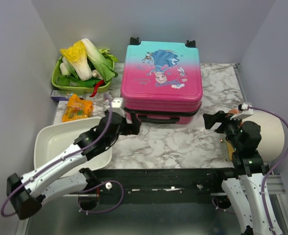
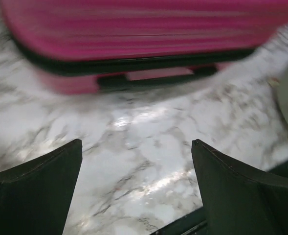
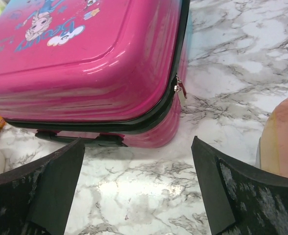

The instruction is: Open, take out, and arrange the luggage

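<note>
Next, my left gripper will turn and move across onto the luggage's black handle strap (image 1: 164, 119) (image 2: 168, 80), since the strap lies to its right in the top view.
The luggage (image 1: 162, 81) lies flat and closed at the back middle of the marble table, pink-to-teal with a princess print, its black handle (image 1: 156, 117) facing me. My left gripper (image 1: 130, 125) is open and empty, just in front of the luggage's near left corner. In the left wrist view the luggage (image 2: 134, 34) is blurred, beyond the left gripper (image 2: 136, 143). My right gripper (image 1: 212, 120) is open and empty, off the near right corner. The right wrist view shows the right gripper (image 3: 138, 142), the luggage (image 3: 85, 63) and its silver zipper pull (image 3: 181, 92) at the corner.
A white basin (image 1: 48, 142) sits under my left arm. A green tray of vegetables (image 1: 59, 81) stands at the back left, with an orange snack packet (image 1: 77, 107) in front of it. A cream cylindrical container (image 1: 273, 134) lies at the right edge.
</note>
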`<state>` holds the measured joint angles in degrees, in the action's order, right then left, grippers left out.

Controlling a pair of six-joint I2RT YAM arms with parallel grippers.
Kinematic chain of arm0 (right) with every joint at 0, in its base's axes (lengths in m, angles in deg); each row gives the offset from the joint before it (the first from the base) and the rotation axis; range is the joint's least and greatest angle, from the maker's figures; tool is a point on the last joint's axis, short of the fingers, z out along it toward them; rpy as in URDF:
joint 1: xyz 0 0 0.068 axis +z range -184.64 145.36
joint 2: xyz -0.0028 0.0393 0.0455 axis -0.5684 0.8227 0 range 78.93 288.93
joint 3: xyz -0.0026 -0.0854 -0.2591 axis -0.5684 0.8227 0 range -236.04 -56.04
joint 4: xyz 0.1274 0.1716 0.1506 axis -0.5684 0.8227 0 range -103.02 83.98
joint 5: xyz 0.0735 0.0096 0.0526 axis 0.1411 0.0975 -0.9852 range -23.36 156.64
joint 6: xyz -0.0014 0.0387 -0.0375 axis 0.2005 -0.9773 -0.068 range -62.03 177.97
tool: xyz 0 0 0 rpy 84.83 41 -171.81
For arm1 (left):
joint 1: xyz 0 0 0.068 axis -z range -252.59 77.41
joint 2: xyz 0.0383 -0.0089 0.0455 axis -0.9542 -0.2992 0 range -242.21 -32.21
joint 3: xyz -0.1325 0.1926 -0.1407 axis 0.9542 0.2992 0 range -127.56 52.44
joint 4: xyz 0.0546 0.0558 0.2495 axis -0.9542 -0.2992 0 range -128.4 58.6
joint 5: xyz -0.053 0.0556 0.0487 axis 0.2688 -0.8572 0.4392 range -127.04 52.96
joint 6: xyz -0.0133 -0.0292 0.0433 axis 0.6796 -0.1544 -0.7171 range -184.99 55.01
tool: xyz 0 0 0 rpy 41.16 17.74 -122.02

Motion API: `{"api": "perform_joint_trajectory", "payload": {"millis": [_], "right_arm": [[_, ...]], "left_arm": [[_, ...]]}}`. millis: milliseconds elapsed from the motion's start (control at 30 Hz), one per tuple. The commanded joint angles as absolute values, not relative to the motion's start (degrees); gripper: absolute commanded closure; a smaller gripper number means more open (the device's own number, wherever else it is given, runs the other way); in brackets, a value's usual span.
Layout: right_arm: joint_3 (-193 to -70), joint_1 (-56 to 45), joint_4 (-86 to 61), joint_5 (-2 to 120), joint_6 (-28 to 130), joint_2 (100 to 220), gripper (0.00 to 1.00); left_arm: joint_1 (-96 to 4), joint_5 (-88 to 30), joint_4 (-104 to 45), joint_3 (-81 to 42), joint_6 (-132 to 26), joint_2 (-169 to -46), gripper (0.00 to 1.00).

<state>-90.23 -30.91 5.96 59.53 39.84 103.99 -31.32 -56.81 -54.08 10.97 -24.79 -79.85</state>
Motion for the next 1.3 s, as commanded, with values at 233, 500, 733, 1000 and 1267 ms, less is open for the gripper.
{"api": "perform_joint_trajectory", "payload": {"millis": [233,500,733,1000,1267], "right_arm": [[-89.26,-31.12,4.38,57.67,38.63,102.05,0.00],[-88.64,-31.04,3.50,55.83,40.22,102.92,0.00],[-88.12,-31.04,3.50,57.32,40.21,102.05,0.00],[-87.94,-31.04,3.51,58.38,40.39,101.61,0.00],[-87.85,-31.04,3.50,59.08,40.65,101.69,0.00]], "left_arm": [[-9.22,-36.41,-32.20,2.70,-83.71,-101.89,0.01],[-9.31,-37.82,-32.12,-4.69,-90.46,-117.01,0.01],[-14.50,-38.62,-33.66,-10.31,-91.45,-126.42,0.06],[-14.15,-52.93,-29.93,-12.69,-91.62,-135.21,0.13],[-14.15,-56.46,-29.38,-14.18,-90.31,-140.58,0.26]]}}
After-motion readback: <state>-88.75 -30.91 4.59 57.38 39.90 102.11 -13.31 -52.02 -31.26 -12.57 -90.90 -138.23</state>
